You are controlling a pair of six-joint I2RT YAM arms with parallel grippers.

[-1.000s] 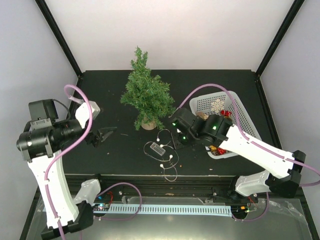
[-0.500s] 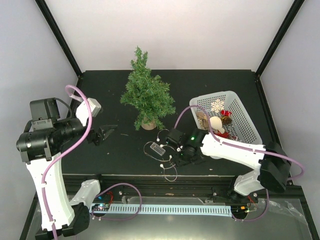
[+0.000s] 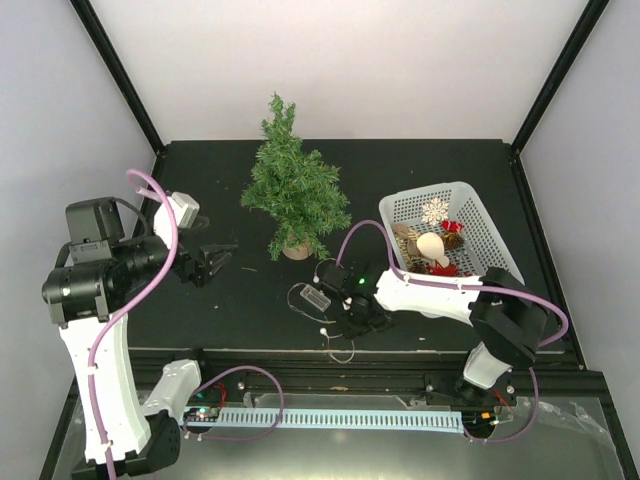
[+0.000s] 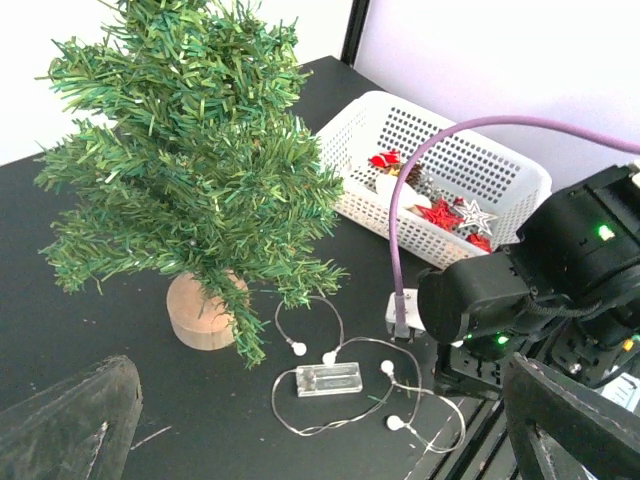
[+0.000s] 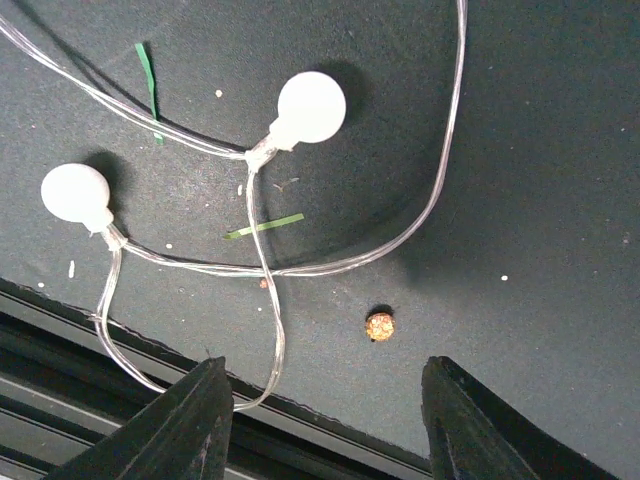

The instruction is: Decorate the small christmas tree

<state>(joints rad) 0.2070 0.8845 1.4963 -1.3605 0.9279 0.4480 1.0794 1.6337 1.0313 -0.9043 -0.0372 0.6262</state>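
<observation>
My right gripper goes left in the wrist view and down around the thin wire (image 5: 276,310) next, beside the light string's crossing, which lies below on that side.
The small christmas tree (image 3: 293,190) stands upright on its wooden stump (image 3: 297,248) at the back middle of the black table. A clear-wire light string with white bulbs (image 5: 310,107) and a clear battery box (image 3: 318,298) lies in front of it. My right gripper (image 3: 343,322) points down over the string's near loops, open, with its fingertips (image 5: 185,420) just above the table. A wire loop runs beside its left finger, and nothing is gripped. My left gripper (image 3: 212,262) hovers wide open left of the tree (image 4: 190,170), facing it, and holds nothing.
A white basket (image 3: 470,200) at the right holds a white snowflake (image 3: 434,210), red stars and other ornaments. A tiny gold bead (image 5: 379,326) lies on the table between my right fingers. The table's front edge (image 5: 330,420) runs just below them.
My right arm has swung from beside the basket down and left to the near loops of the light string, and its jaws have opened. The left arm has shifted slightly.
</observation>
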